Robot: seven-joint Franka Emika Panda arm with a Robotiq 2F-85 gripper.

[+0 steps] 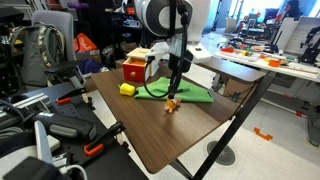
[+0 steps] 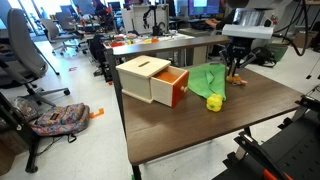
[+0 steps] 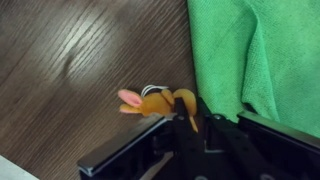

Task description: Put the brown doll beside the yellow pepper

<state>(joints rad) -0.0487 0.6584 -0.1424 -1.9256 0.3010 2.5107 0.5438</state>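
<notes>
The doll (image 3: 152, 102) goes up, past the yellow pepper, down and out of my gripper next, since the bare tabletop beside the pepper is across the green cloth from my gripper.
The brown doll (image 3: 152, 102), a tiny orange-brown soft toy with a pink ear, lies on the dark wood table right next to the green cloth's edge. It shows in both exterior views (image 1: 172, 104) (image 2: 237, 79). My gripper (image 3: 196, 122) is shut on the doll's rear end, down at the table surface (image 1: 174, 96) (image 2: 235, 70). The yellow pepper (image 1: 127, 89) (image 2: 214, 102) sits on the table past the far side of the cloth, close to the red box and apart from the doll. It is out of the wrist view.
A red-and-tan wooden box (image 1: 133, 68) (image 2: 150, 80) stands near the pepper, its red drawer partly out. The green cloth (image 1: 185, 92) (image 2: 205, 78) (image 3: 260, 50) lies crumpled between doll and pepper. Office chairs and desks surround the table (image 1: 150, 130).
</notes>
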